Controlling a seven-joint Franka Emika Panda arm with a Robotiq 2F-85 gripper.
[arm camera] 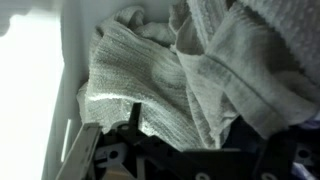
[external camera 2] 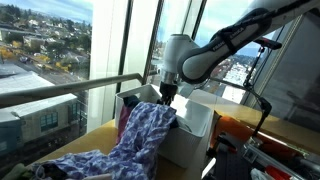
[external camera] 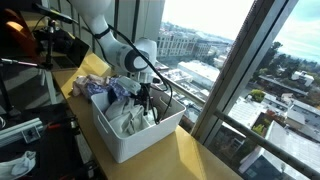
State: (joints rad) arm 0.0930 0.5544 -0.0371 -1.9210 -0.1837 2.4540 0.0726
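Note:
The folds of the pale knitted towel lie bunched below the parted fingers of my open gripper, so the gripper next needs to go down deeper into the basket [external camera: 118, 140] onto the towel's folds and close.
A white laundry basket [external camera: 118, 140] [external camera 2: 197, 118], full of crumpled cloths, stands on a wooden counter by the window. My gripper [external camera: 146, 102] [external camera 2: 167, 97] points down into it, just above the pile. In the wrist view the gripper [arm camera: 200, 135] is open over pale knitted towels [arm camera: 130, 75], one dark finger [arm camera: 135, 117] showing at the left. Cloth lies between the jaws, but they are not closed on it. A blue and purple patterned cloth [external camera 2: 143, 135] [external camera: 114, 90] hangs over the basket's rim and spills onto the counter.
The wooden counter [external camera: 192, 156] [external camera 2: 70, 143] runs along tall window panes with a metal rail [external camera 2: 70, 90]. Dark equipment and cables [external camera: 40, 50] crowd the side away from the glass. A dark frame post [external camera: 225, 80] slants close to the basket.

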